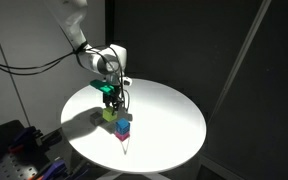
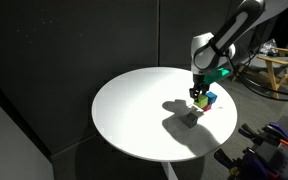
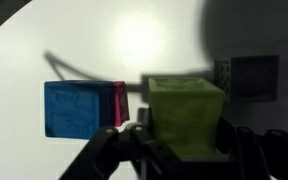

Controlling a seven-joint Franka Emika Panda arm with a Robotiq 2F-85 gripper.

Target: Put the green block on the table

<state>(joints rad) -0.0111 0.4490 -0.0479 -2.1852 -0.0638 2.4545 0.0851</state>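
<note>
The green block will go down next and be released on the tabletop between the magenta block and grey cube, in the gap below my gripper.
My gripper (image 3: 187,148) is shut on the green block (image 3: 184,112), a lime cube held between its two dark fingers. In both exterior views the gripper (image 1: 112,103) (image 2: 198,90) holds the green block (image 1: 109,114) (image 2: 199,97) low over the round white table (image 1: 169,120) (image 2: 134,110). The block is held clear of the tabletop. A blue cube (image 3: 79,107) (image 1: 124,122) (image 2: 211,99) sits beside it on top of a magenta block (image 3: 121,102) (image 1: 124,133). A grey cube (image 3: 254,78) (image 2: 191,116) lies on the table on the other side.
The white table's edge (image 1: 134,170) is close to the blocks. Dark curtains surround the table. Cluttered equipment stands below the table (image 1: 14,150) (image 2: 269,140). A wooden frame (image 2: 279,70) stands behind the arm.
</note>
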